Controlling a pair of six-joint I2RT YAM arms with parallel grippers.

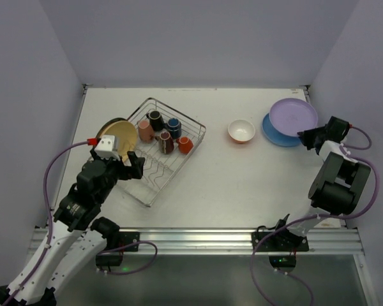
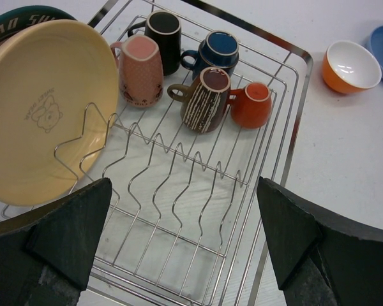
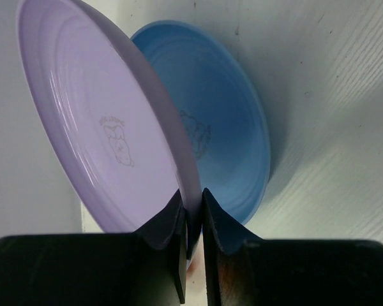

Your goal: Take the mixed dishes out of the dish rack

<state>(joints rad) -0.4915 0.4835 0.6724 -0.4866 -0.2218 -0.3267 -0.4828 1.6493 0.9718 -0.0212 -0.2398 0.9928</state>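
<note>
My right gripper will shift the off-center lavender plate toward the orange bowl, then lower it onto the blue plate (image 1: 274, 135).
The dish rack (image 1: 154, 191) (image 2: 298, 109) holds a yellow plate (image 1: 119, 136) (image 2: 45, 108) standing upright at its left end. A dark-rimmed plate (image 2: 25, 13) stands behind it. Several mugs stand at the far end: pink (image 2: 142, 70), black (image 2: 163, 35), blue-lined (image 2: 218, 50), brown (image 2: 207, 99) and orange (image 2: 252, 105). My left gripper (image 1: 131, 167) (image 2: 185, 223) is open and empty over the rack's near end. My right gripper (image 1: 304, 135) (image 3: 193, 213) is shut on the rim of the lavender plate (image 1: 293, 115) (image 3: 108, 127), held tilted over the blue plate (image 1: 274, 135) (image 3: 226, 127).
The orange bowl (image 1: 241, 131) (image 2: 351, 65), white inside, stands on the table between the rack and the blue plate. The back and side walls stand close behind the plates at the far right corner.
</note>
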